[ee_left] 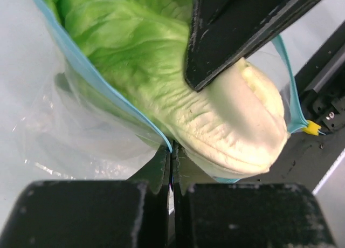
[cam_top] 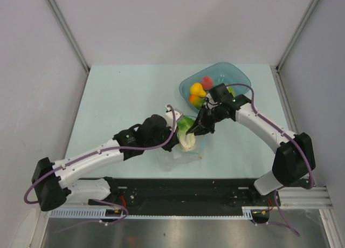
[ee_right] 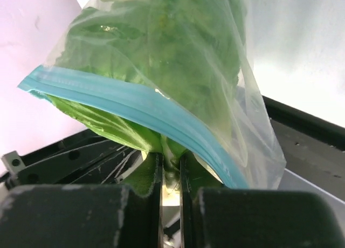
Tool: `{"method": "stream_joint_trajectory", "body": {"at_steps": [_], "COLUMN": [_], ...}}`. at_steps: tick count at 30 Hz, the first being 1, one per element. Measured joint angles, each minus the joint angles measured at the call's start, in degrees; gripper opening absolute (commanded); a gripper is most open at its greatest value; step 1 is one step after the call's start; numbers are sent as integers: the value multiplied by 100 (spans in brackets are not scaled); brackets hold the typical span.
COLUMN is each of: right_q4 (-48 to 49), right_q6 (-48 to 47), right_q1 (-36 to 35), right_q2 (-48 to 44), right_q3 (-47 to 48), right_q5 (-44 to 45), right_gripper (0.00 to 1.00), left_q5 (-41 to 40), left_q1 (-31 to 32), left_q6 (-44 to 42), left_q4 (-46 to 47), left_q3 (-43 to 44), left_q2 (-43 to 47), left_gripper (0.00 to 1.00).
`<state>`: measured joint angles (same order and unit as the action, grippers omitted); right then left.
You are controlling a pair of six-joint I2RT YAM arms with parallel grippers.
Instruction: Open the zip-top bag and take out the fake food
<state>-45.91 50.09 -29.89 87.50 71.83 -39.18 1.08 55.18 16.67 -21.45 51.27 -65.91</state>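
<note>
The robot's right gripper will next lift the cabbage up and outward over the teal tray with other fake food, then lower it to let it go.
The clear zip-top bag lies between the two arms, its mouth lifted, with its blue zip strip open around a green-and-white cabbage. My left gripper is shut on the near lip of the zip strip. My right gripper is shut on a green leaf of the cabbage at the bag's mouth; one of its black fingers presses on the cabbage's white stem. In the top view the cabbage sits between left gripper and right gripper. Other fake food, yellow, red and orange, lies in the tray.
A teal translucent tray stands at the back right, just behind my right wrist. The black mounting rail runs along the near edge. White walls close the table on three sides.
</note>
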Motion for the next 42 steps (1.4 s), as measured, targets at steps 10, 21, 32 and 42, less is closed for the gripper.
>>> {"method": "stream_joint_trajectory", "body": {"at_steps": [10, 21, 32, 42], "right_q4": [-282, -2184, -1307, 1137], "right_q6": [531, -1692, -2299, -1923], "right_q1": [361, 310, 684, 2000], "right_q2": [-638, -774, -1637, -1294], "right_q3": [-2, 9, 9, 35], "right_q5": [-457, -1167, -1475, 103], "right_gripper": [0, 0, 0, 0], "left_q5": [-1036, -1167, -1961, -2645], "left_q1": [170, -350, -920, -942], "left_q6": [177, 315, 885, 1338], "left_q4": [96, -22, -1261, -2413], "left_q3": [-50, 4, 634, 1097], "left_q2": [-160, -457, -459, -398], "left_gripper": [0, 0, 0, 0]}}
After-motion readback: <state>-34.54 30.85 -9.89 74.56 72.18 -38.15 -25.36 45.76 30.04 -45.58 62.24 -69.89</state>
